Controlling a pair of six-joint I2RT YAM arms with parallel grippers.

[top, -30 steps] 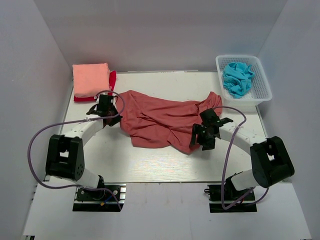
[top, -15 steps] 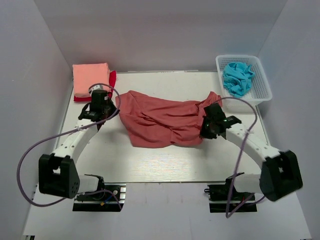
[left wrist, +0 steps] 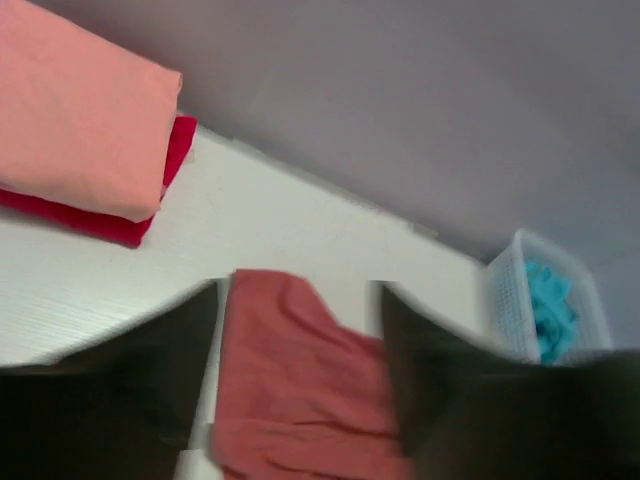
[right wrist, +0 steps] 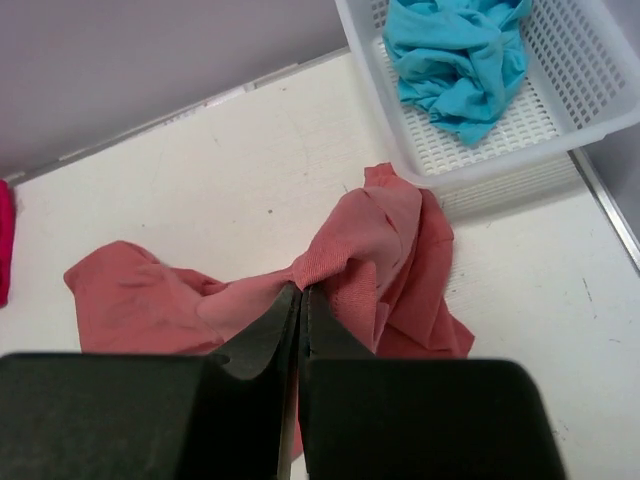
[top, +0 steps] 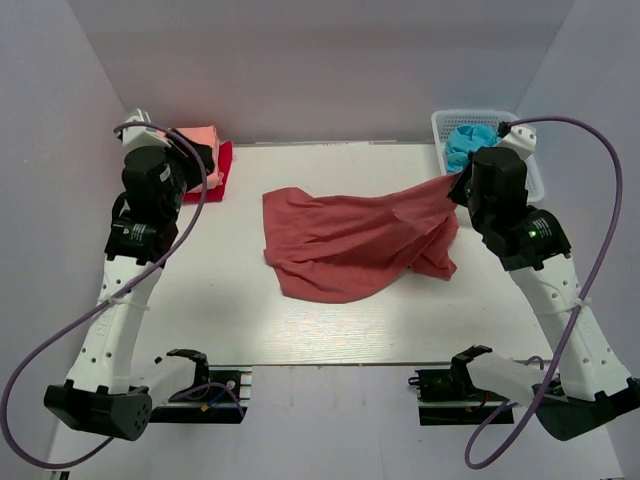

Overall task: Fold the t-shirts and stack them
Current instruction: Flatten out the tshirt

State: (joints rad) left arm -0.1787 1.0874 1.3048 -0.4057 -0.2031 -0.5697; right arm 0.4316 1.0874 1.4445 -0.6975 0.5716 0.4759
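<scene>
My right gripper holds one t-shirt corner, the t-shirt's stack-side edge is free. My left gripper next lowers back from the stack onto that edge's fold (top: 273,204) (left wrist: 245,288).
The large brick-red t-shirt (top: 350,245) lies crumpled across the middle of the table. Its right corner is lifted off the surface. My right gripper (top: 458,190) is raised beside the basket and shut on that corner; the right wrist view shows the jaws (right wrist: 301,290) pinching a fold of the shirt (right wrist: 380,240). A salmon-pink folded t-shirt (top: 195,133) rests on a bright red one (top: 218,170) at the far left. My left gripper (top: 198,160) hangs high near that stack. Its view is blurred, fingers (left wrist: 300,290) apart and empty, the brick-red shirt (left wrist: 290,380) far below.
A white mesh basket (top: 530,175) holding a crumpled blue cloth (top: 465,140) stands at the back right, close to my right gripper. Grey walls enclose the table on three sides. Purple cables loop from both arms.
Both arms rose. My left gripper let go of the shirt's left edge and swung back toward the stack. My right gripper shut on the right corner and lifted it toward the basket.
</scene>
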